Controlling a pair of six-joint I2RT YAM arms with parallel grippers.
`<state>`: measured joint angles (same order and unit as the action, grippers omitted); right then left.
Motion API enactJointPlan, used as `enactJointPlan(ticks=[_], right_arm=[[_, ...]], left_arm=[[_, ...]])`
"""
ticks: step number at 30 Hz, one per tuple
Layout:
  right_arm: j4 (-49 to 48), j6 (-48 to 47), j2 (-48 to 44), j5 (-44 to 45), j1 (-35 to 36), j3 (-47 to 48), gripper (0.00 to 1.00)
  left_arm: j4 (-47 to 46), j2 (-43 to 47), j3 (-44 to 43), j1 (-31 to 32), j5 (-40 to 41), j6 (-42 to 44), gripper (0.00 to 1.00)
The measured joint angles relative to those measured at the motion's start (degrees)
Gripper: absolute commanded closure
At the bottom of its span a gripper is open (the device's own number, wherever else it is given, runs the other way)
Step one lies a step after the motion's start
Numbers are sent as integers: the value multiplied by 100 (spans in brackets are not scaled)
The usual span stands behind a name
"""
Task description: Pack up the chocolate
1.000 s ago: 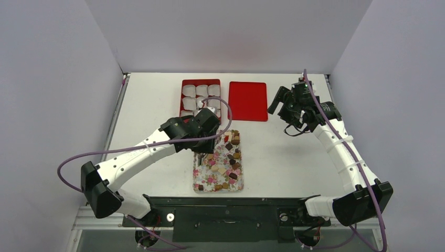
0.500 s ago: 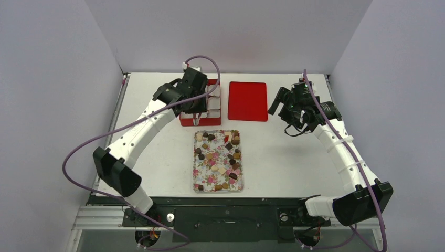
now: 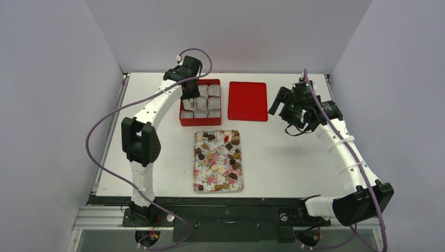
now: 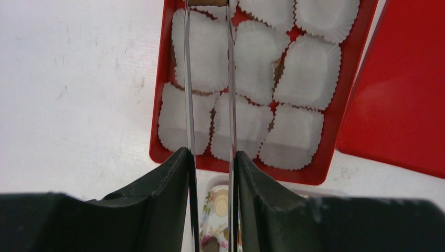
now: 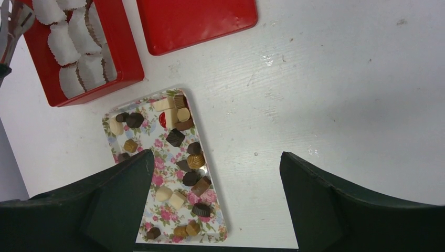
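I need to carry the tongs outward with my left gripper, over the red box's far corner cup (image 4: pixel 215 9) and away from the lid, because the tongs' tips are holding a brown piece of chocolate.
The chocolate (image 3: pixel 226 155) lies as many small brown, tan and cream pieces on the floral tray (image 3: pixel 202 177), also in the right wrist view (image 5: pixel 195 161). My left gripper (image 3: pixel 190 85) is shut on metal tongs (image 4: pixel 187 79) and hangs over the red box (image 3: pixel 199 123) of white paper cups (image 4: pixel 309 73). A small brown piece (image 4: pixel 207 2) shows between the tong tips at the frame's top edge. My right gripper (image 3: pixel 283 107) is open and empty, above the table to the right of the red lid (image 3: pixel 247 101).
The floral tray (image 5: pixel 157 143) sits in front of the red box (image 5: pixel 128 58). The red lid (image 5: pixel 199 21) lies flat right of the box. White walls close the table on three sides. Purple cables loop from both arms.
My left arm swung from the floral tray to over the red box, carrying the tongs. The right arm has not moved.
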<state>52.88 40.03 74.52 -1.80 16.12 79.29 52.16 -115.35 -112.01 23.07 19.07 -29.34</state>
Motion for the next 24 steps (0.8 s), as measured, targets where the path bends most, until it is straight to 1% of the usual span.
enactJointPlan(ticks=[5, 10, 24], right_arm=[[35, -33, 0, 2, 0, 11, 15], [50, -37, 2, 2, 0, 11, 15], [57, -55, 42, 0, -2, 11, 15]], left_arm=[[-2, -680, -811, -66, -13, 114, 70], [83, -1091, -1373, -74, -2, 140, 69], [282, -1237, -1484, -149, 22, 109, 60]])
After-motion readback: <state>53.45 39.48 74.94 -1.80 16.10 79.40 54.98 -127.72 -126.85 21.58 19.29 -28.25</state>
